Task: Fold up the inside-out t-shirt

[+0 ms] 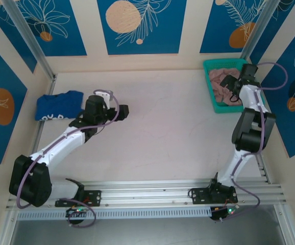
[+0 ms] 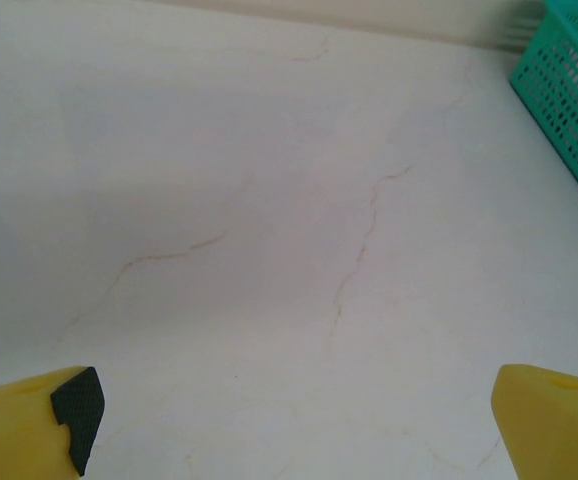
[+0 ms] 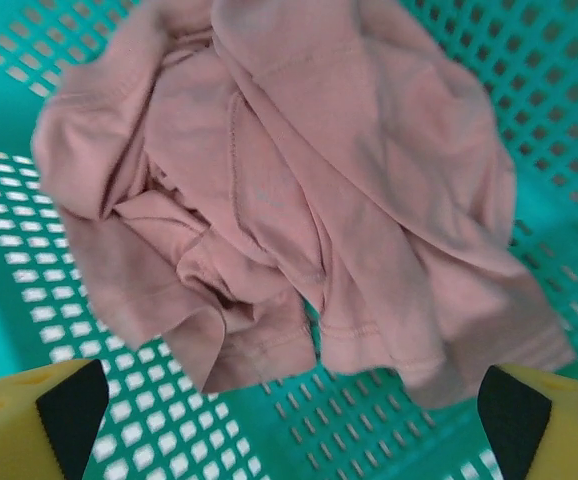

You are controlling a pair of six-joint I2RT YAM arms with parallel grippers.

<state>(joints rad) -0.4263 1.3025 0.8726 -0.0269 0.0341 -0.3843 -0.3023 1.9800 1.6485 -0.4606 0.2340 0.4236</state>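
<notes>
My right gripper comes down into the basket onto the heap's middle folds next and closes, as the t-shirt lies bunched into folds below the wide-open fingers.
The inside-out t-shirt is a dusty-pink crumpled heap lying in a green mesh basket, with its seams showing. From above, the t-shirt and basket sit at the table's far right. My right gripper hovers just above the heap, open, its yellow black-padded fingers wide apart with nothing between them. My left gripper is open over bare table, its fingers at the frame's lower corners; from above, the left gripper is at centre-left.
A folded royal-blue garment with white lettering lies at the table's left, just behind the left arm. The basket's corner shows at the upper right of the left wrist view. The pale marbled tabletop spreads between the arms.
</notes>
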